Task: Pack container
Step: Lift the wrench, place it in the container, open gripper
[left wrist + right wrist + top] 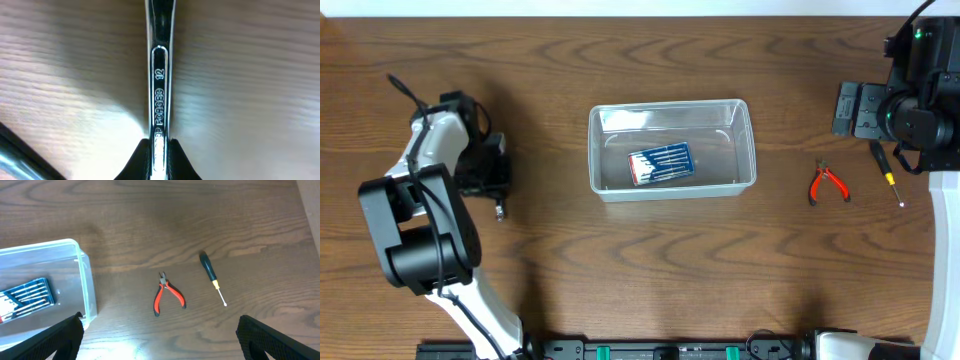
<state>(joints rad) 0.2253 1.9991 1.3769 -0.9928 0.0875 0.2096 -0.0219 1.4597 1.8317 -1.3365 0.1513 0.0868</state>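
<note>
I need to lift the wrench (160,85) across with my left gripper next, then lower it by the white end of the blue pack, because it is outside the open container (745,118).
The clear plastic container (745,118) stands mid-table and holds a blue pack of small screwdrivers (660,163). My left gripper (160,146) is shut on a chrome wrench (160,85) stamped 12, low over the wood. In the overhead view it sits far left (490,178), with the wrench's end (499,210) poking out below. My right gripper (160,340) is open and empty, high at the far right (857,110). Its view shows the container's right end (84,277) and the blue pack (27,295).
Red-handled pliers (828,184) and a small dark-handled screwdriver (886,172) lie on the wood right of the container. Both also show in the right wrist view, the pliers (168,297) and the screwdriver (212,276). A black rail runs along the front edge (670,350).
</note>
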